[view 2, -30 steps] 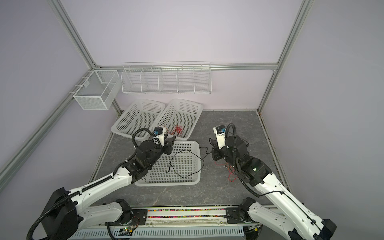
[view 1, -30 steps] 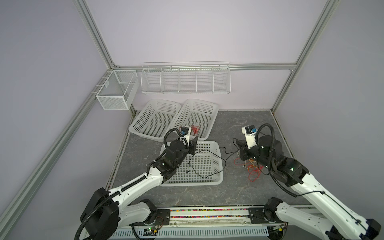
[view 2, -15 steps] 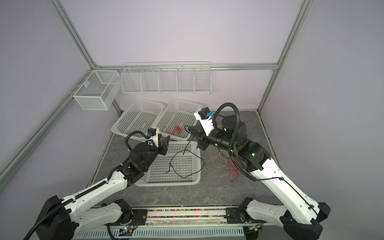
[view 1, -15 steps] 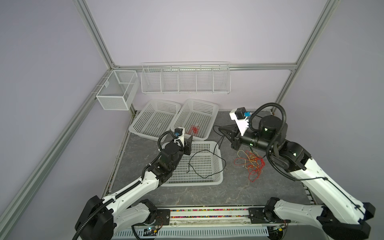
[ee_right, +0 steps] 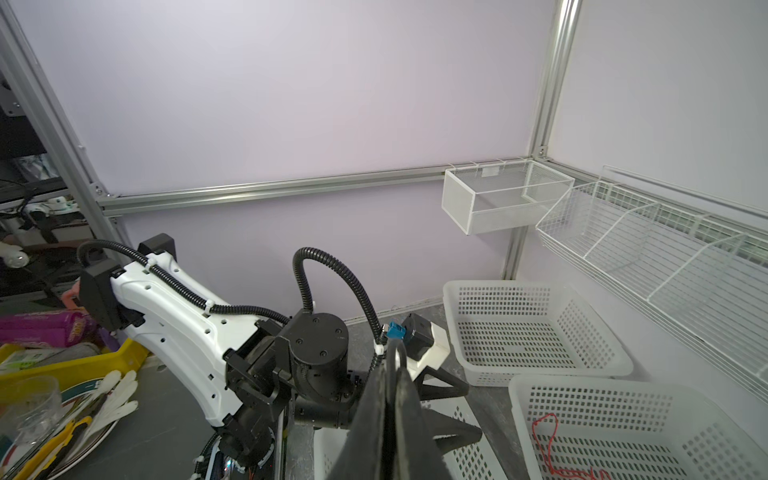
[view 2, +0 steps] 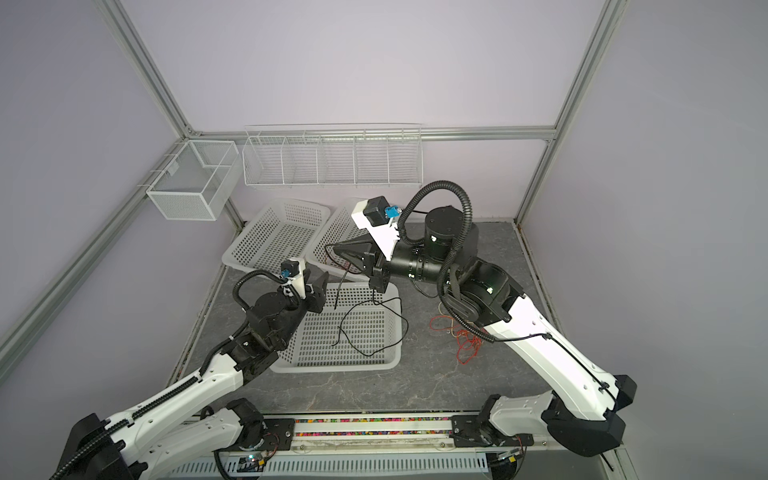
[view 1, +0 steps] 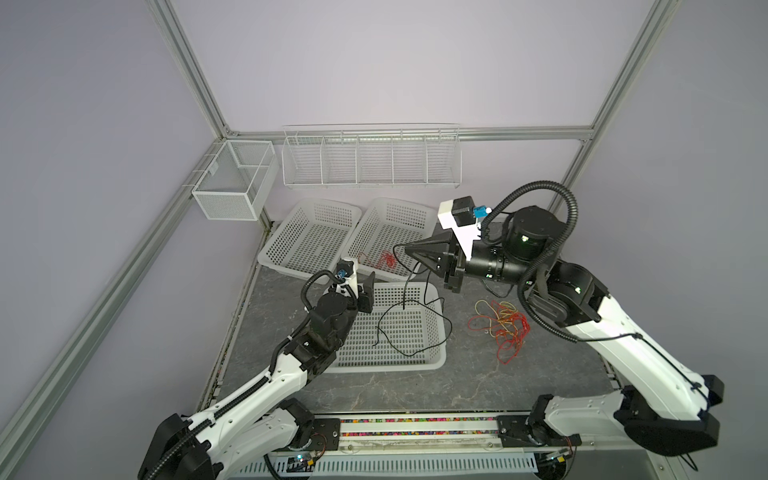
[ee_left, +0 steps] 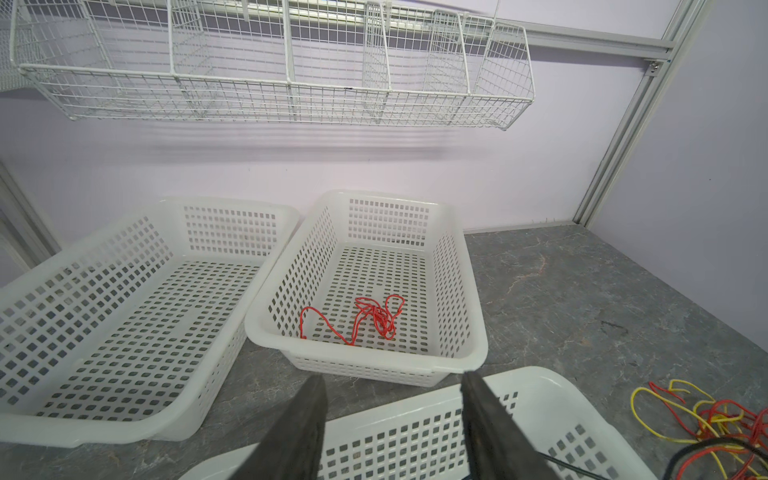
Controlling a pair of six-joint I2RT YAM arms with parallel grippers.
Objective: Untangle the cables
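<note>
My right gripper moves down toward the near white basket's bottom next and releases the thin black cable [view 1: 405, 286], since its wide loop already lies there.
My right gripper [view 1: 408, 248] [view 2: 336, 249] is raised above the near white basket [view 1: 390, 366] and is shut on a thin black cable [view 1: 405, 286] [view 2: 338, 291]. The cable hangs down and loops across the basket floor. In the right wrist view its bend [ee_right: 392, 347] shows just beyond the closed gripper [ee_right: 391, 374]. My left gripper [view 1: 363, 282] [ee_left: 391, 376] stands open and empty over that basket's back left corner. A tangle of red and yellow cables [view 1: 503, 324] [ee_left: 706, 419] lies on the table to the right. One red cable [view 1: 386, 259] [ee_left: 374, 318] lies in the back right basket [view 1: 415, 208].
An empty white basket [view 1: 307, 208] stands at the back left beside the one with the red cable. A wire rack [view 1: 370, 158] and a mesh box [view 1: 232, 183] hang on the walls. The grey table [view 1: 415, 386] runs to the front rail.
My right arm has risen and swung left, carrying the black cable up over the near basket. My left gripper has drawn back a little to the left.
</note>
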